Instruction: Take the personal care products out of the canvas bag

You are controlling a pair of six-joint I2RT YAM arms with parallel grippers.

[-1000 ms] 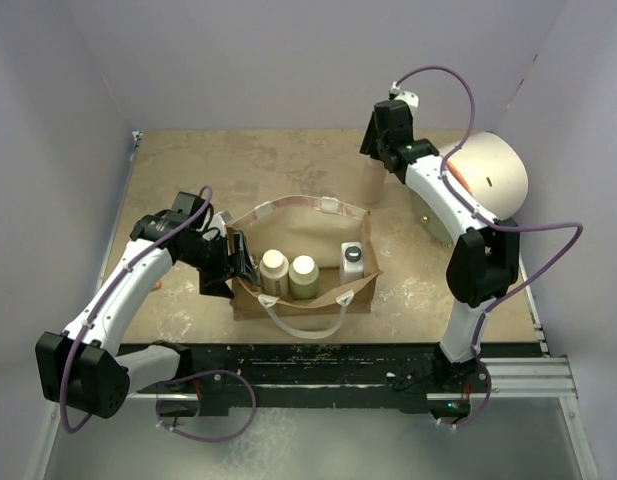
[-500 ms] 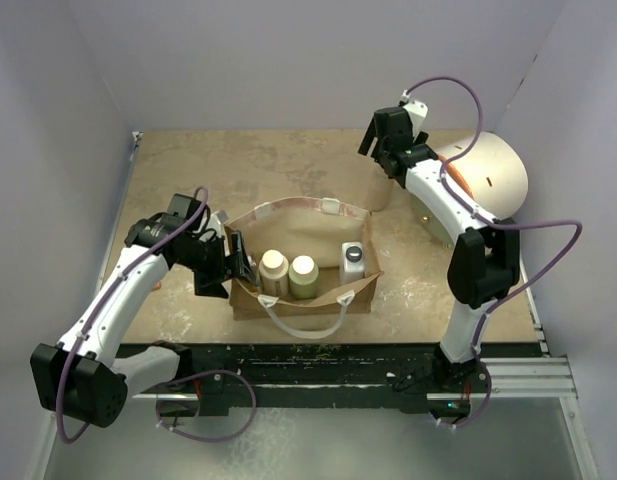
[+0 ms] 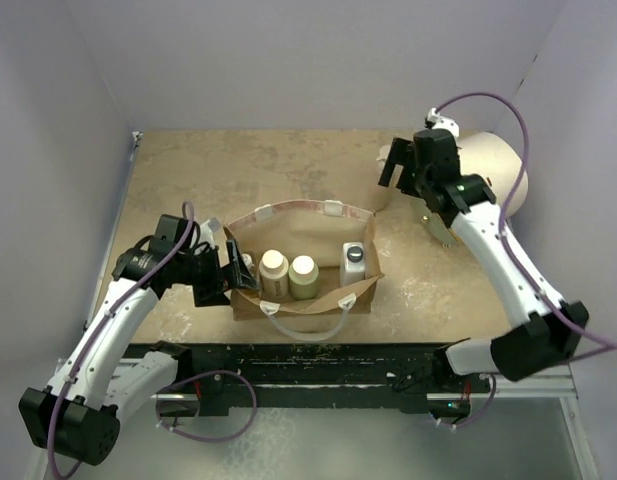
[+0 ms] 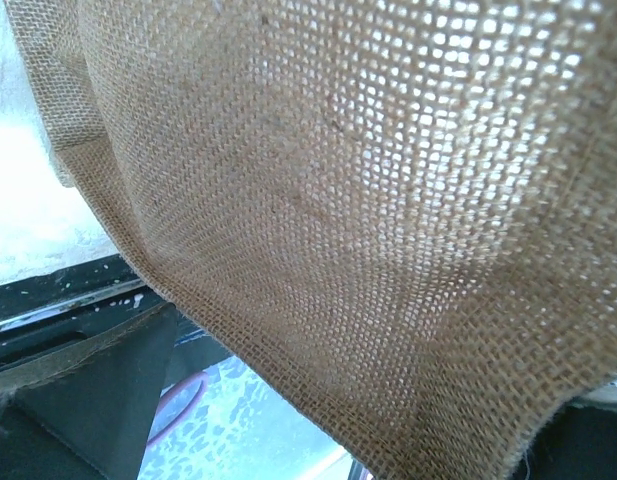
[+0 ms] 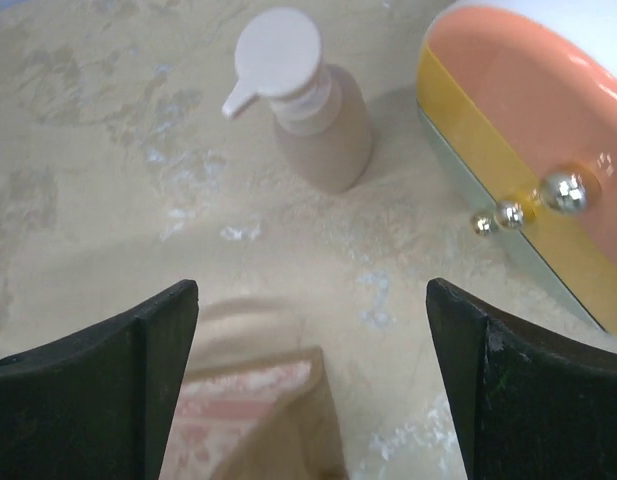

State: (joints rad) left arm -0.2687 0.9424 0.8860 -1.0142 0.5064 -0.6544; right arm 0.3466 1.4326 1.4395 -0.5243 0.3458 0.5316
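The white black-capped bottle (image 3: 352,262) has a gap between it and the olive-green bottle, so my right gripper needs to move back over the open bag (image 3: 306,300), down and close around the white one.
The tan canvas bag (image 3: 306,300) stands open mid-table. Inside stand the cream wide-capped bottle (image 3: 274,270), the olive-green bottle (image 3: 304,276) and the white black-capped bottle (image 3: 352,262). A small white cap (image 3: 248,262) shows by the left wall, mostly hidden. The beige pump bottle (image 3: 382,192) stands on the table behind the bag, also in the right wrist view (image 5: 323,130). My right gripper (image 3: 396,166) is open and empty above it (image 5: 310,290). My left gripper (image 3: 226,272) is at the bag's left wall, fingers apart, with canvas (image 4: 368,230) across its view.
The large white-orange-yellow cylinder (image 3: 488,165) lies at the back right, close to the pump bottle; it also shows in the right wrist view (image 5: 533,150). The bag's rim (image 5: 258,400) lies below the right gripper. Walls close in the table on three sides.
My right gripper has drawn back to the right, away from the pump bottle, which stays standing. The right elbow has swung out right. My left arm has shifted slightly nearer and left.
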